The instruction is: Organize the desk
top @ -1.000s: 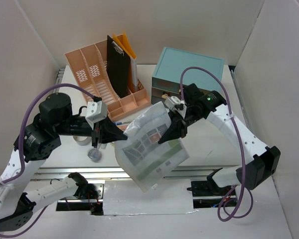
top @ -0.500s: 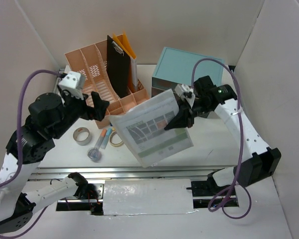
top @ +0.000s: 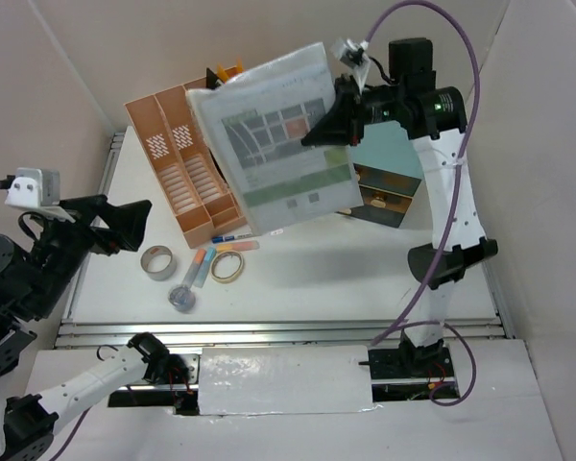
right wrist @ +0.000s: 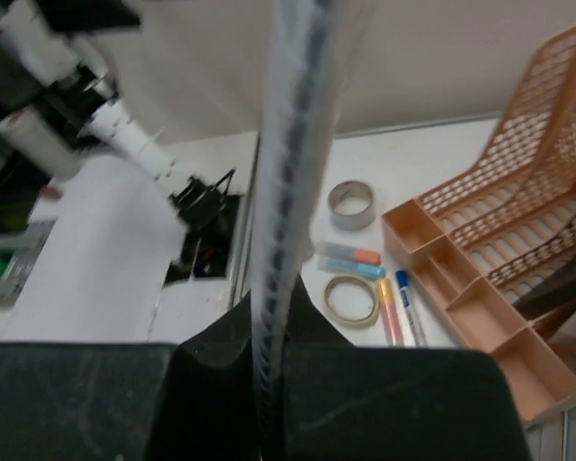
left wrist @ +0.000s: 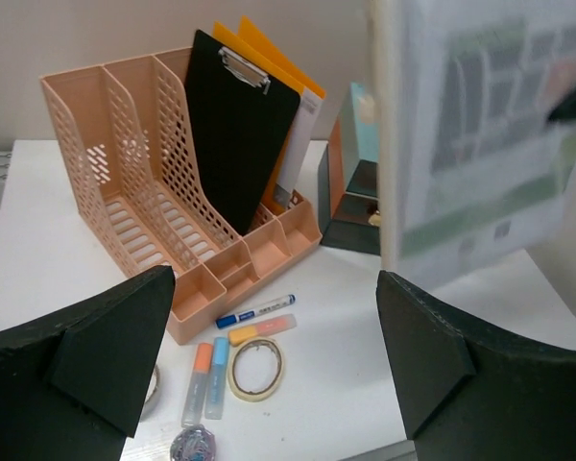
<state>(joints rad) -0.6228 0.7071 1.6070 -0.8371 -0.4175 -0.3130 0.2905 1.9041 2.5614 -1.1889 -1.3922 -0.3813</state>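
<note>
The organizer's empty middle slot (top: 202, 176) (right wrist: 512, 234) is below my right gripper, to the left in the top view. My right gripper will turn and swing over it next, then lower and release.
My right gripper (top: 319, 130) is shut on the right edge of a clear sleeve holding a printed sheet (top: 278, 134). It holds the sleeve high over the pink file organizer (top: 178, 163). In the right wrist view the sleeve (right wrist: 293, 144) runs edge-on between the shut gripper (right wrist: 274, 317). My left gripper (top: 134, 223) stands open and empty at the left edge of the desk (top: 365, 279). In the left wrist view the open gripper (left wrist: 274, 279) frames the organizer (left wrist: 125, 173), its black clipboard (left wrist: 235, 134) and the blurred sleeve (left wrist: 480, 134).
On the desk lie two tape rolls (top: 156, 261) (top: 228, 266), two highlighters (top: 202, 266), an orange highlighter and a blue marker (top: 232, 236), and a ball of clips (top: 182, 299). A teal drawer cabinet (top: 389, 163) stands at the back right. White walls enclose the desk.
My left gripper let go of the sleeve, opened and drew back to the left. My right arm lifted the sleeve up and back over the organizer.
</note>
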